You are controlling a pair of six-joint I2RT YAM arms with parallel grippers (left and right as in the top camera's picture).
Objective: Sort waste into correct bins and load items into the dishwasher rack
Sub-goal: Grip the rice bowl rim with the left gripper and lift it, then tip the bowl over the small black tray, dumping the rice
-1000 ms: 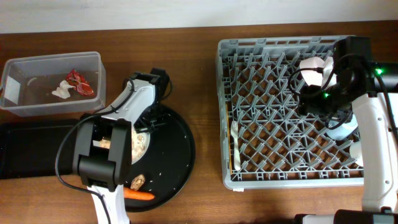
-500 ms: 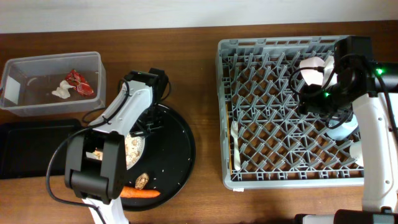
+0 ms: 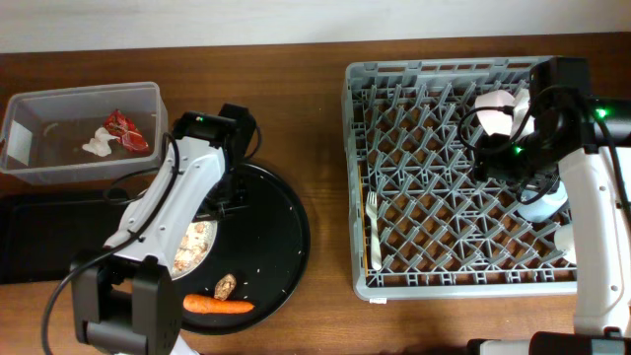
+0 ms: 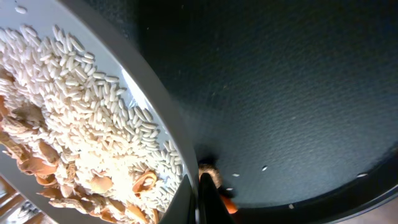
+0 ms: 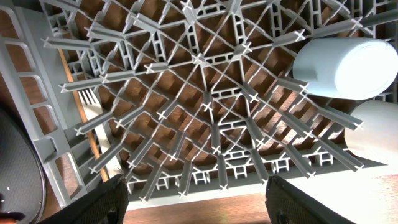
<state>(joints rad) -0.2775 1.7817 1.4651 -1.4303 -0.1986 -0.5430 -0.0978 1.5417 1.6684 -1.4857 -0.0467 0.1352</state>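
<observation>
The left gripper tips the bowl (image 3: 192,247) over the rectangular tray next, because rice and scraps fill it. It then lowers it onto the round black tray (image 3: 252,229) and releases it.
My left gripper (image 4: 202,202) is shut on the rim of the white shallow bowl (image 3: 192,247), which holds rice and beige food scraps (image 4: 68,143). It holds the bowl tilted over the left side of the round black tray (image 3: 281,232). An orange carrot (image 3: 217,305) and a small brown lump (image 3: 224,286) lie at the tray's front. The clear tub (image 3: 39,163) holds the red-and-white wrapper (image 3: 128,130) and the white paper scrap (image 3: 99,146). The grey dishwasher rack (image 3: 434,89) holds the white fork (image 3: 373,232), a light blue cup (image 5: 345,68) and a cream-white cup (image 5: 379,130). My right gripper (image 5: 199,208) is open and empty above the rack.
The shallow black rectangular tray (image 3: 39,237) lies left of the round tray, in front of the tub. Small white crumbs dot the round tray. The right arm (image 3: 592,197) stretches over the rack's right side. Bare brown table shows between the round tray and the rack.
My left arm has swung left and toward the front, carrying the bowl from the tray's middle-left to its left edge. The right arm has not moved.
</observation>
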